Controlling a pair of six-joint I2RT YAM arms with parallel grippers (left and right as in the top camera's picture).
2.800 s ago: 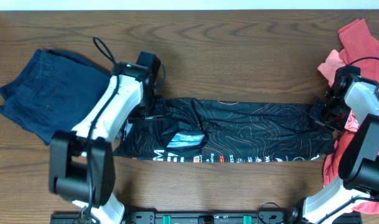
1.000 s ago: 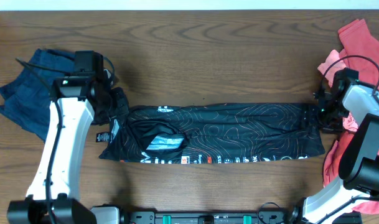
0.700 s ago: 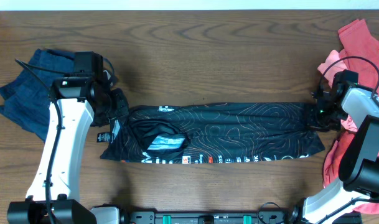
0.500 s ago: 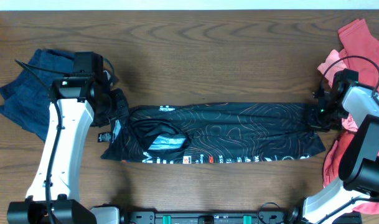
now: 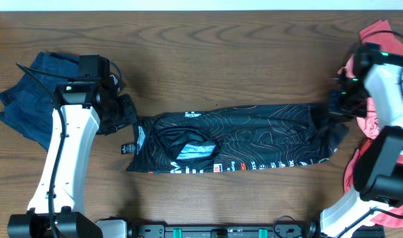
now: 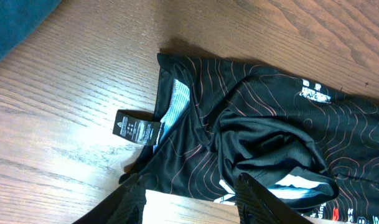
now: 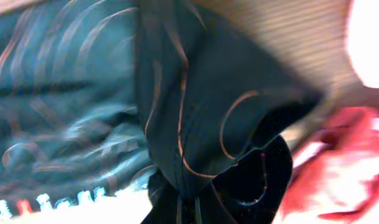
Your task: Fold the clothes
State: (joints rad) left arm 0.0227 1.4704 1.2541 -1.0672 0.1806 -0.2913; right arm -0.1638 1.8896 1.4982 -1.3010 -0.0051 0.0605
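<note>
The garment's lifted end goes over the garment's flat middle (image 5: 239,131) in my right gripper next and is released there, since that middle lies to the gripper's left in the overhead view.
A black garment with thin orange contour lines (image 5: 247,139) lies stretched across the middle of the table. It also shows in the left wrist view (image 6: 257,137), with a black tag (image 6: 138,127) at its left end. My left gripper (image 5: 125,114) is open and empty, just left of the garment's left end; in its wrist view the fingers (image 6: 189,202) hover above the garment's edge. My right gripper (image 5: 338,106) is shut on the garment's right end and holds it lifted; the pinched cloth (image 7: 195,124) fills the right wrist view.
A folded dark blue garment (image 5: 36,99) lies at the far left, behind the left arm. A pile of red and pink clothes (image 5: 376,46) lies at the right edge, around the right arm. Bare wooden table (image 5: 241,59) lies behind the black garment.
The left gripper has let go of the garment's left end. The right gripper has lifted the right end and the whole garment has slid to the right.
</note>
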